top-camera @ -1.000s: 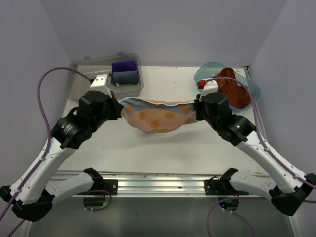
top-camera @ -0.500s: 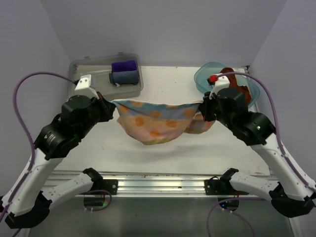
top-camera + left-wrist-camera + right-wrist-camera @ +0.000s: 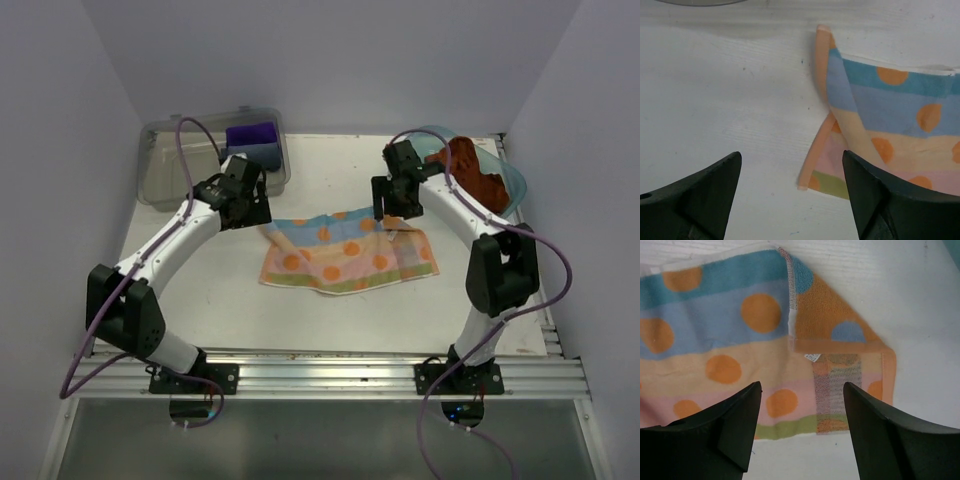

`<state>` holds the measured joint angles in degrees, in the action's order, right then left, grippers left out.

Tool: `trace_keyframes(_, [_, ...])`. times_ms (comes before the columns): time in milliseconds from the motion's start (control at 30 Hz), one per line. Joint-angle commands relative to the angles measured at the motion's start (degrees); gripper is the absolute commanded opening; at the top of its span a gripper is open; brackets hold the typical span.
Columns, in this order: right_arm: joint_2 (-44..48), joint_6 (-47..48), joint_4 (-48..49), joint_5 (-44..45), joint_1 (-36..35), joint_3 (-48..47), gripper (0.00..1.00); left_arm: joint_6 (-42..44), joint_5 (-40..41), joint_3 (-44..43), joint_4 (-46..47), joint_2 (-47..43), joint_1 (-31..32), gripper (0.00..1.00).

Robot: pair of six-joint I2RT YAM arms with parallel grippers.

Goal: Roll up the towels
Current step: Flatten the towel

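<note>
The towel's near orange-edged corner [image 3: 263,281] [image 3: 804,186] is below my left gripper and back from it, clear of the fold. I will move my left gripper back and down onto that corner next.
The patterned towel [image 3: 345,252], pale blue, orange and white with orange dots, lies spread on the white table, its right corner folded over [image 3: 835,325] and its left edge curled [image 3: 827,90]. My left gripper [image 3: 258,212] hovers open over the towel's left edge, nothing between its fingers [image 3: 791,156]. My right gripper [image 3: 386,210] hovers open above the towel's right part [image 3: 802,386], also holding nothing. The rust-brown towel [image 3: 472,175] lies bunched in a blue bowl at the back right.
A clear plastic box [image 3: 160,165] at the back left holds a purple cloth [image 3: 250,133] and a grey-blue cloth [image 3: 262,154]. The blue bowl [image 3: 408,152] sits by the right wall. Walls close in the left, back and right.
Both grippers have opened and let go of the patterned towel, which hung stretched between them and now lies on the table. Both arms have stretched out towards the back.
</note>
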<state>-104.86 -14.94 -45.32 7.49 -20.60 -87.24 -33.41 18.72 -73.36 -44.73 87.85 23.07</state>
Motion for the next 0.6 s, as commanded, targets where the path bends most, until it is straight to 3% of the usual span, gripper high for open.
trace_keyframes(0, [7.64, -1.58, 3.91, 0.24, -0.23, 4.41, 0.70, -0.08, -0.35, 0.75, 4.03, -6.98, 0.40, 0.86])
trace_keyframes(100, [13.88, -2.89, 7.33, 1.21, -0.23, 13.83, 0.70, -0.78, -1.66, 7.08, 4.04, -10.42, 0.40, 0.82])
trace_keyframes(267, [26.43, -6.50, 12.44, -0.71, -0.14, 30.69, 0.68, -3.15, -5.35, 20.79, 5.96, -14.98, 0.48, 0.68])
trace_keyframes(367, [31.19, -8.61, 14.03, -1.42, -0.23, 36.24, 0.67, -5.87, -9.40, 25.63, 8.95, -14.91, 0.48, 0.66])
trace_keyframes(567, [35.51, -10.20, 14.03, -1.51, -0.23, 39.95, 0.66, -10.01, -8.79, 28.54, 13.26, -10.43, 1.89, 0.67])
